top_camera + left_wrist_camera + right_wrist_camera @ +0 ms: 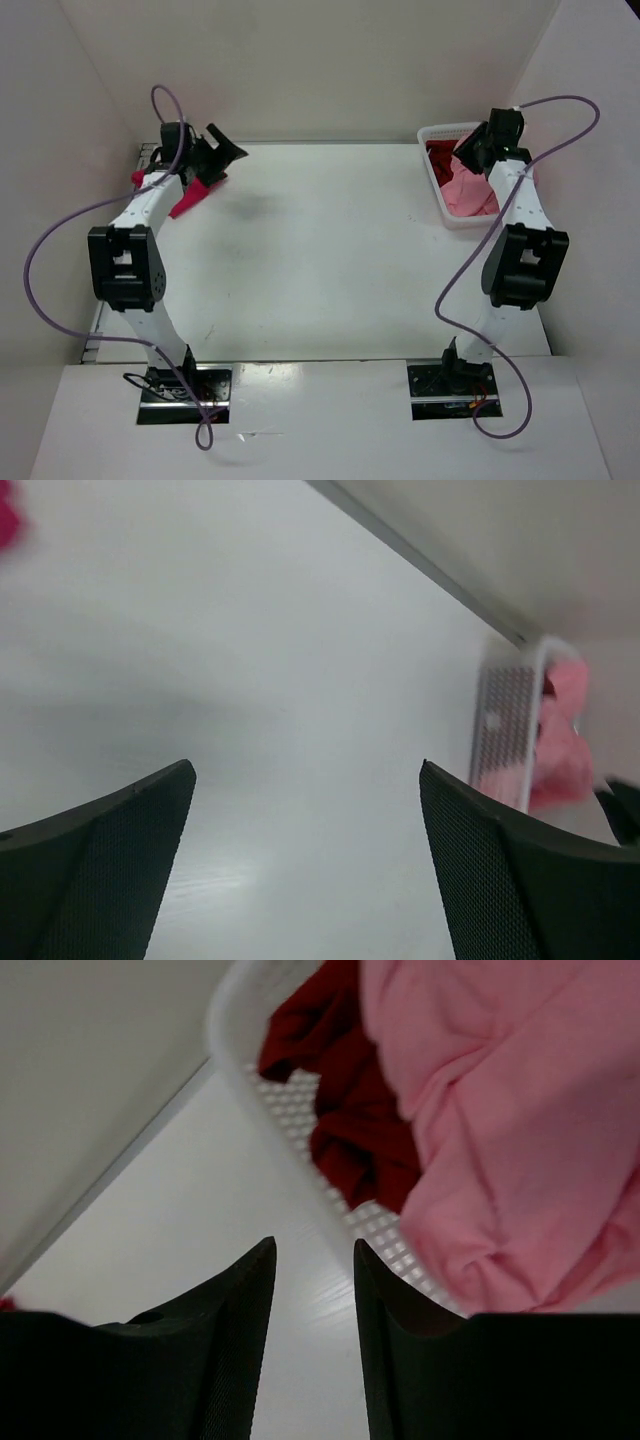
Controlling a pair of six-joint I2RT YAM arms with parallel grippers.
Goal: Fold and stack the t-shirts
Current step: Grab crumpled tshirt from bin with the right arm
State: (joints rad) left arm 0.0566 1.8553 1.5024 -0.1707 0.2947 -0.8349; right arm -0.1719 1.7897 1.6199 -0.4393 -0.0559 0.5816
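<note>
My right gripper lowers and eases sideways onto the salmon shirt's fold next, since that lies below it and to its right in the wrist view.
The bright crimson-pink t-shirt lies folded flat at the table's far left, mostly hidden under my left arm; a bit of it shows in the left wrist view. The light salmon pink t-shirt and the dark red t-shirt lie bunched in the white basket. My left gripper is open and empty above the table, just right of the crimson-pink shirt. My right gripper hangs over the basket's left rim, jaws a little apart and empty, beside the dark red shirt and salmon shirt.
The basket stands at the table's far right corner against the side wall. White walls enclose the table on the left, back and right. The purple cables loop out from both arms.
</note>
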